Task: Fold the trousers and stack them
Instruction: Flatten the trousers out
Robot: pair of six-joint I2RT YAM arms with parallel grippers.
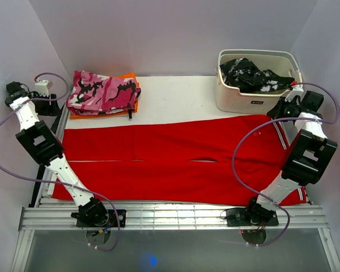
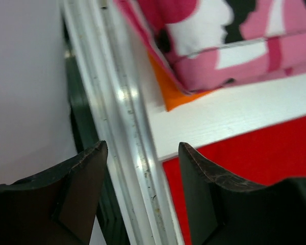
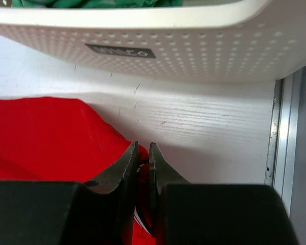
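My right gripper is already pinching the opposite end of the trousers, so my left gripper will next turn and move down off the bar onto the trousers' far corner (image 1: 68,132) (image 2: 170,167) by the camouflage garment.
The bright-red trousers (image 1: 175,158) lie spread flat across the table, legs running left to right, with thin white stripes near the right end. My right gripper (image 1: 280,111) is at their far right corner, just in front of the basket. In the right wrist view its jaws (image 3: 143,145) are shut on a pinch of the red trousers (image 3: 46,138), a bit of striped edge showing between them. My left gripper (image 1: 54,107) hangs open over the table's left rail beside the trousers' far left corner (image 2: 255,153), holding nothing (image 2: 142,144).
A white perforated basket (image 1: 255,103) (image 3: 194,51) stands at the back right with a black-and-white garment (image 1: 249,73) in it. A folded pink camouflage garment (image 1: 102,90) (image 2: 234,46) lies on an orange one (image 1: 130,76) (image 2: 168,92) at the back left. Metal rails (image 2: 137,153) edge the table.
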